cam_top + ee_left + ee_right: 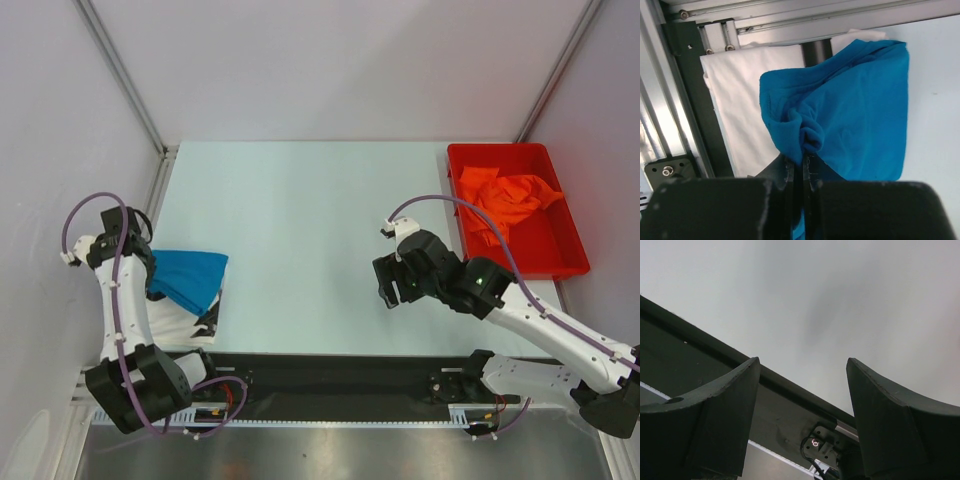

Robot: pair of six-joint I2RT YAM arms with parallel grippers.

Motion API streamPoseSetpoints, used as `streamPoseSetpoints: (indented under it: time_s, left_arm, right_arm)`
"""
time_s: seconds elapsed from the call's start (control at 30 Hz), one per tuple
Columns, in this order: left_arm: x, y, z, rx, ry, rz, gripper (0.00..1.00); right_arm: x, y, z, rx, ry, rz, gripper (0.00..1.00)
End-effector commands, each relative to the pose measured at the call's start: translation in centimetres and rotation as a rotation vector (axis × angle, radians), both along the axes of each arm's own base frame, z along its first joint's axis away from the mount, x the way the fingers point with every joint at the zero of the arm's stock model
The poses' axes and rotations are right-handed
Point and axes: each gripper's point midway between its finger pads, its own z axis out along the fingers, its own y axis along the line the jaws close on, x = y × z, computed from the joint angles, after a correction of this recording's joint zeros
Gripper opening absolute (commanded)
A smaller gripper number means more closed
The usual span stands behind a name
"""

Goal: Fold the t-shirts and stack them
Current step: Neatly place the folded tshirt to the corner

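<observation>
The robot's left gripper will pull the blue t-shirt's fold back and down over the white t-shirt's near part and let go, since that part lies bare below the gripper and toward the base.
The bright blue t-shirt lies bunched on the folded white t-shirt with black blotches at the table's near left. My left gripper is shut on a pinched fold of the blue t-shirt over the white one. My right gripper is open and empty above the middle of the table; in the right wrist view its fingers frame only the table surface and its near edge. The orange t-shirt lies crumpled in the red bin.
The red plastic bin stands at the far right of the table. A black rail runs along the near edge between the arm bases. White enclosure walls stand left, right and behind.
</observation>
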Motion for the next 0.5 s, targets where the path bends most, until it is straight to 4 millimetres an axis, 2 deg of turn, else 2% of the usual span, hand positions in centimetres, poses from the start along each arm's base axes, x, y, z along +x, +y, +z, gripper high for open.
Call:
streamPoseSetpoints:
  time_s: [0.0, 0.47]
  left_arm:
    - [-1.4, 0.7, -0.3, 0.038, 0.028, 0.013, 0.00]
    - [-4.0, 1.3, -3.0, 0.044, 0.103, 0.059, 0.00]
  right_arm:
    - [-0.1, 0.2, 1.2, 0.032, -0.026, 0.017, 0.75]
    - [-0.2, 0.3, 1.3, 0.032, -0.024, 0.027, 0.75]
